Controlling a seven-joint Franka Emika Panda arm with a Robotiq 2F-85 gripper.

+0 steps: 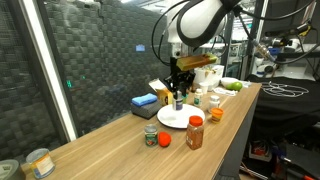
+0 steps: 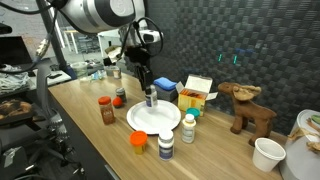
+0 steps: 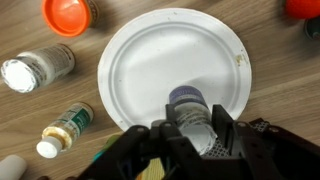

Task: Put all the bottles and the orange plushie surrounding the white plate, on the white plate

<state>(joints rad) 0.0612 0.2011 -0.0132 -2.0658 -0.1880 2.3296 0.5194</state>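
Next, my gripper shifts slightly away from my base toward the yellow-white box and lowers the small white bottle with a purple label onto the plate's far side.
The white plate [image 3: 165, 50] lies on the wooden table and shows in both exterior views [image 1: 170, 120] [image 2: 150, 120]. My gripper [image 3: 190, 128] [image 1: 178, 88] [image 2: 148, 85] is shut on a small white bottle with a purple label [image 3: 187, 100], held upright over the plate. Beside the plate are a white-capped bottle [image 3: 35, 70] [image 2: 166, 146], a small bottle, a green-capped bottle [image 2: 188, 127], and an orange round item [image 3: 68, 12] [image 2: 139, 141] [image 1: 215, 115]. A brown bottle with an orange cap [image 1: 195, 132] [image 2: 105, 111] stands further off.
A red item [image 1: 163, 141] [image 2: 120, 97] and a small can [image 1: 151, 136] sit near the plate. A blue folded cloth [image 1: 145, 103], a yellow-white box [image 2: 195, 92], a brown moose toy [image 2: 250, 108], a white cup [image 2: 268, 153] and a tin [image 1: 38, 163] stand around. A dark mesh wall is behind.
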